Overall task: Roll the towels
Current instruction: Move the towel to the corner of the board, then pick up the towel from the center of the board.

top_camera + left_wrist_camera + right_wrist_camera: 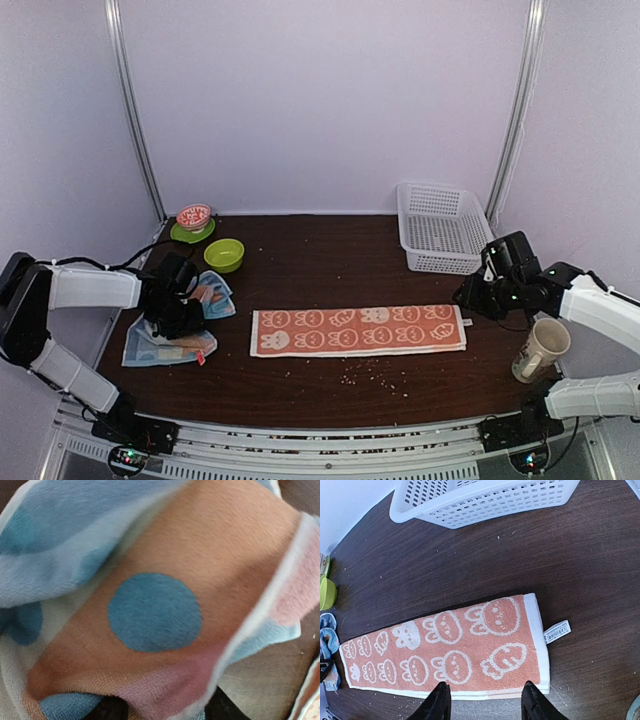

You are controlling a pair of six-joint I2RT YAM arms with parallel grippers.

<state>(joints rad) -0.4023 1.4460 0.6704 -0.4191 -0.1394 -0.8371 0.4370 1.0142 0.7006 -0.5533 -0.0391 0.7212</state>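
My right gripper turns and moves down and back around the orange towel's near corner at the tag end (pixel 463 347) (pixel 543 687) next, since that corner lies below and back of it.
The orange towel (pixel 358 330) with white cartoon print lies flat as a long folded strip in the middle of the table; it also shows in the right wrist view (pixel 455 647). My right gripper (pixel 470 298) is open and empty, its fingertips (pixel 440 700) hovering over the near edge at the strip's right end. The light-blue polka-dot towel (pixel 165 345) lies bunched at the left. My left gripper (pixel 180 312) is pressed into it. In the left wrist view the cloth (pixel 155 612) fills the frame, and the two fingertips (pixel 107 711) stand wide apart with cloth between them.
A white mesh basket (pixel 440 228) stands at the back right. A green bowl (pixel 224 255) and a red-patterned bowl on a green plate (pixel 193 218) are at the back left. A mug (pixel 540 350) stands by the right arm. Crumbs (pixel 372 376) lie near the front.
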